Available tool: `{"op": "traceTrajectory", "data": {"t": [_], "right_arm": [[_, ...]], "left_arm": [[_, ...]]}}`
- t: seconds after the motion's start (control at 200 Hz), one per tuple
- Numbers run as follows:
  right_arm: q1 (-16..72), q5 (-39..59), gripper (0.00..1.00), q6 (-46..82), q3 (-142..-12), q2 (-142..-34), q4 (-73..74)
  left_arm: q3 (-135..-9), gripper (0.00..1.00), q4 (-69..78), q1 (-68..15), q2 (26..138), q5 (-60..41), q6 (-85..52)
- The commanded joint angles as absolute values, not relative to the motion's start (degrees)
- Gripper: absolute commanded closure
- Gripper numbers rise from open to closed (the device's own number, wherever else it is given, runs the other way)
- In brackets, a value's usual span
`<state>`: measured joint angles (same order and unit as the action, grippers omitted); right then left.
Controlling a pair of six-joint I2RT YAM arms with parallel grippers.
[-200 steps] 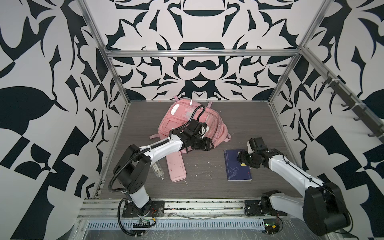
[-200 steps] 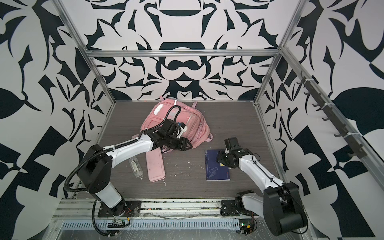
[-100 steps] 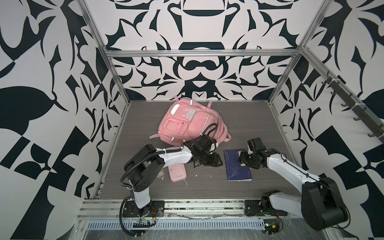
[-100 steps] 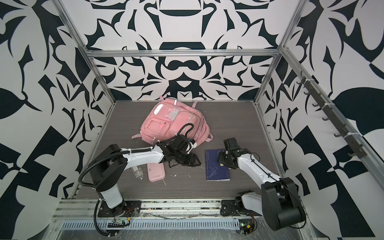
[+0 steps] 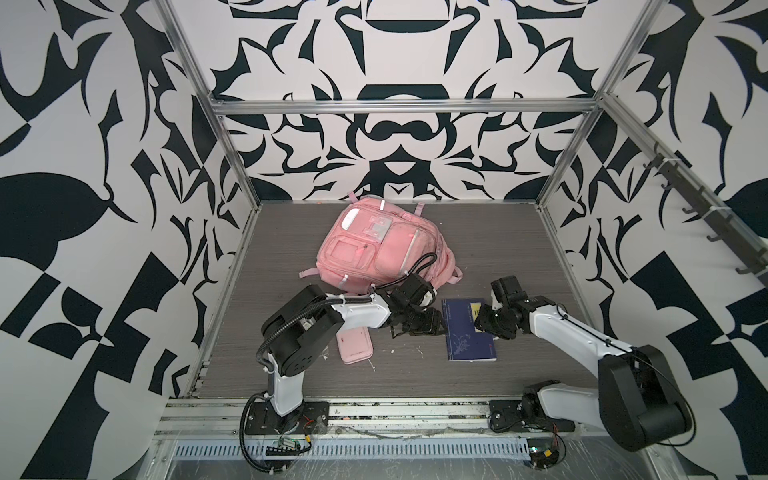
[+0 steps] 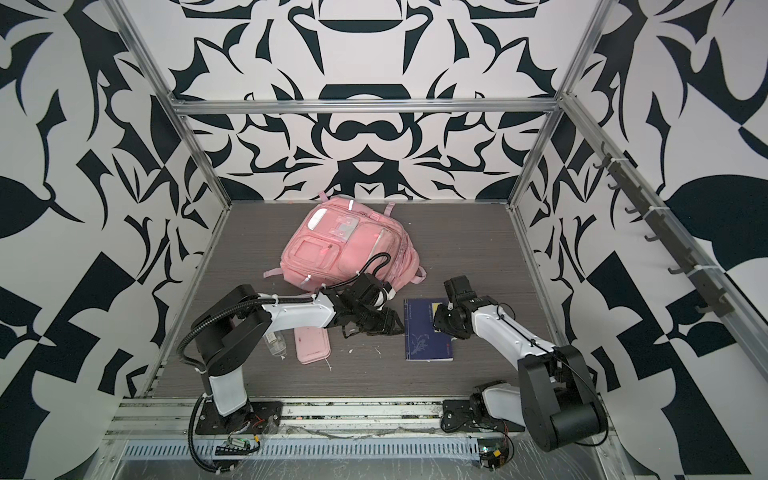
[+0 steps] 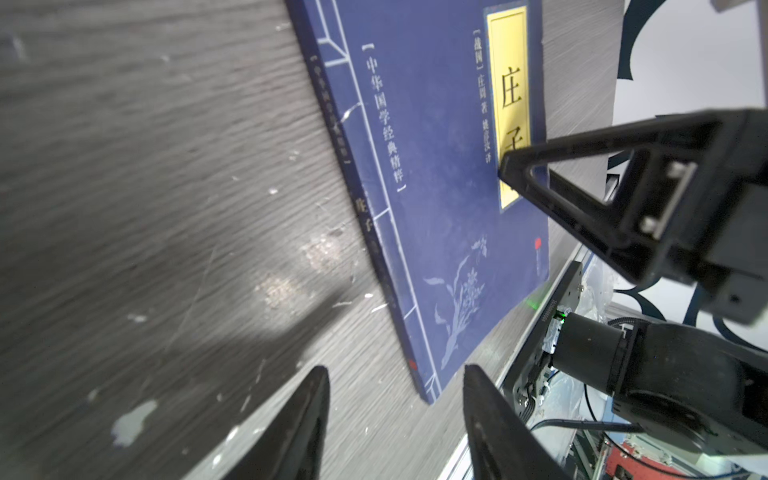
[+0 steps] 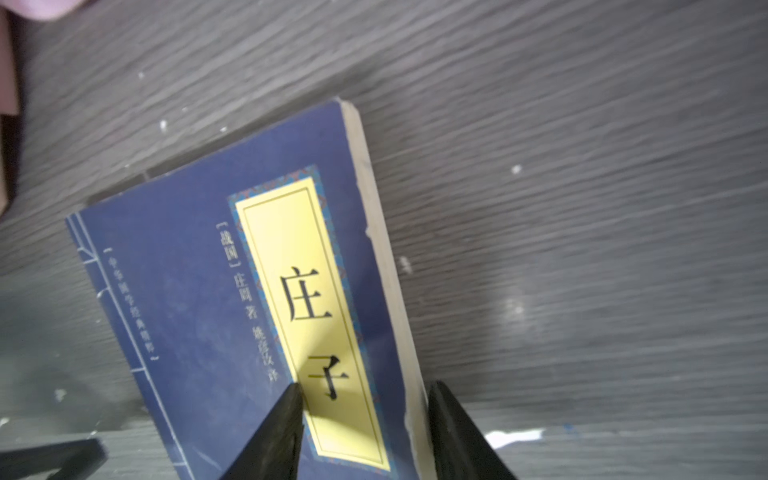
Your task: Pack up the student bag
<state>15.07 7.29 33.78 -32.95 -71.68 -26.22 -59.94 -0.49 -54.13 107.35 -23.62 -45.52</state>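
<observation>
My left gripper should move a little toward the right gripper and close its fingers on the book's lettered spine (image 5: 446,330) (image 7: 380,260), because this edge of the book is beside it, between both grippers.
The student bag (image 5: 382,249) (image 6: 345,249), a pink backpack, lies flat at the back middle of the table, with no gripper on it. A dark blue book (image 5: 467,332) (image 6: 424,332) (image 7: 436,166) (image 8: 208,311) with a yellow title label lies in front of it. My left gripper (image 5: 436,330) (image 6: 397,328) (image 7: 395,374) is open and low at the book's left edge, holding nothing. My right gripper (image 5: 482,322) (image 6: 438,322) (image 8: 365,388) is open and straddles the book's right edge. One of its fingers (image 7: 561,187) rests on the cover, the other beside the pages.
A flat pink pencil case (image 5: 355,347) (image 6: 313,345) lies left of the book, partly under my left arm. Beside it in a top view lies a clear bottle (image 6: 276,343). Patterned walls and metal frame posts enclose the table. White scraps dot the wood surface.
My left gripper has left the bag and swung forward and right, down to the book's left edge. My right gripper's jaws have narrowed over the book's right edge.
</observation>
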Motion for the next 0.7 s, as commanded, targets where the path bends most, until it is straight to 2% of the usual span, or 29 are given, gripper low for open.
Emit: {"op": "traceTrajectory", "data": {"t": [0.0,0.235,0.545,0.64,0.695], "right_arm": [[17.2,8.9,0.51,36.2,-32.0,-68.8,-26.7],[19.4,6.8,0.51,37.3,-31.6,-65.8,-28.7],[19.4,5.4,0.50,37.1,-31.1,-70.5,-26.3],[19.3,4.9,0.54,36.9,-31.6,-71.7,-26.9],[19.3,4.6,0.61,36.9,-31.6,-71.9,-26.8]], "left_arm": [[-60.3,0.45,-0.4,-54.0,109.1,-23.3,-48.2],[-61.1,0.45,-0.1,-54.0,111.1,-23.5,-49.7],[-62.2,0.43,-1.3,-53.8,112.7,-24.0,-51.0],[-61.7,0.43,-0.7,-53.8,112.6,-24.1,-51.4],[-61.5,0.43,-0.6,-53.8,112.5,-24.1,-51.5]]}}
